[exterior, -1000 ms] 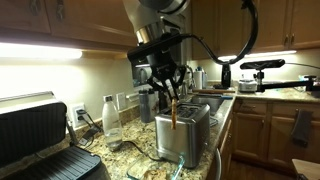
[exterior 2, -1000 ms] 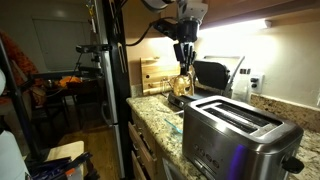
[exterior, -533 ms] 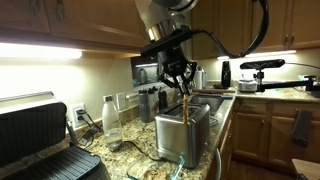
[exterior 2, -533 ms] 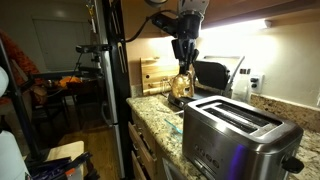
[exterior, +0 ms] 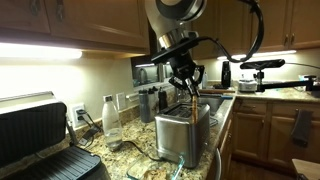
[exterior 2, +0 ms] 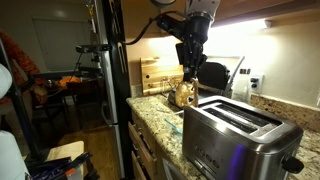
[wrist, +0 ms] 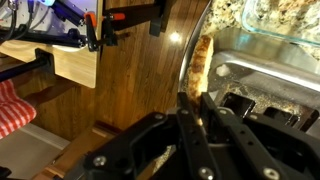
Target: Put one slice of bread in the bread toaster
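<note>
My gripper should next carry the slice (exterior 2: 193,79) across to the toaster's nearer dark slot (exterior 2: 230,119) and let it go there, because that slot is to my gripper's right in the wrist view.
My gripper (exterior: 186,84) is shut on the slice of bread (exterior: 192,104), a thin tan-brown slice hanging edge-down just above the top of the shiny steel bread toaster (exterior: 183,131). From the opposite side the gripper (exterior 2: 191,62) holds the slice (exterior 2: 193,79) beyond the far end of the toaster (exterior 2: 240,137). In the wrist view the slice (wrist: 203,62) sticks out edge-on between my black fingers (wrist: 188,120), with the toaster's steel top (wrist: 272,82) and a dark slot to its right.
A dark-lidded grill press (exterior: 38,138) stands open on the granite counter, with a water bottle (exterior: 111,117) behind it. A glass dish (wrist: 272,20) lies by the toaster. A sink and kettle (exterior: 226,75) lie further along, and a cutting board (exterior 2: 150,76) stands by a dark fridge (exterior 2: 108,70).
My gripper has carried the bread slice a little to the right, and it now hangs by the toaster's near end. Nothing else has moved.
</note>
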